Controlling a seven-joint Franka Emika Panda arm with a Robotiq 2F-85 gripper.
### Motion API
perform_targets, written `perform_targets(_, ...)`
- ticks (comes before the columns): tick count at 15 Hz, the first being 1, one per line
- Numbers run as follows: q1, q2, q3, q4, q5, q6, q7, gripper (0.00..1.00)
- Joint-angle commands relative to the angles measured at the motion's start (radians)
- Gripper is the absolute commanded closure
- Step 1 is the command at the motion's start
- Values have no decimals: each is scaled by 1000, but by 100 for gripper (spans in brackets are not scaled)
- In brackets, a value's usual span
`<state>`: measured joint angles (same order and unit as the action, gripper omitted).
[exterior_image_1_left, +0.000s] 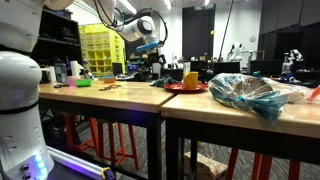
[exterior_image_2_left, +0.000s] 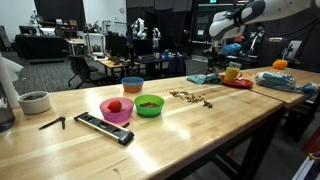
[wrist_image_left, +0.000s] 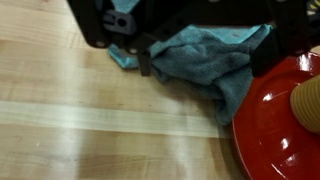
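Note:
I should next move my gripper outward and down to the blue towel's bunched middle (exterior_image_2_left: 204, 79) (wrist_image_left: 188, 52), because the folds there, below and outward of my gripper, give me cloth to pinch.
My gripper (wrist_image_left: 205, 68) is open and empty, its two black fingers spread over a crumpled blue towel (wrist_image_left: 215, 85) on the wooden table. In both exterior views the gripper (exterior_image_1_left: 150, 50) (exterior_image_2_left: 226, 46) hangs well above the tabletop. The towel (exterior_image_2_left: 203, 78) lies right beside a red plate (wrist_image_left: 285, 130), touching its rim. A yellow cup (wrist_image_left: 308, 100) stands on the plate. The plate (exterior_image_1_left: 185, 88) (exterior_image_2_left: 240, 82) and cup (exterior_image_1_left: 190, 78) (exterior_image_2_left: 232, 72) also show in both exterior views.
A clear bag with blue contents (exterior_image_1_left: 255, 95) lies past the plate. Further along the table are a green bowl (exterior_image_2_left: 149, 105), a pink bowl (exterior_image_2_left: 117, 111), a blue bowl (exterior_image_2_left: 132, 84), scattered brown bits (exterior_image_2_left: 190, 97), a spirit level (exterior_image_2_left: 105, 128) and a white bowl (exterior_image_2_left: 34, 102).

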<state>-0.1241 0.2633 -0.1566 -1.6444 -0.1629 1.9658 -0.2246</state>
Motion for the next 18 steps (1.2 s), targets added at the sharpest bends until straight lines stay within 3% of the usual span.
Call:
perform_targets(1,-21,120,12,162,15,-83,24,0)
perform_targets(18,-40,421,28,559,2,-280,33,0)
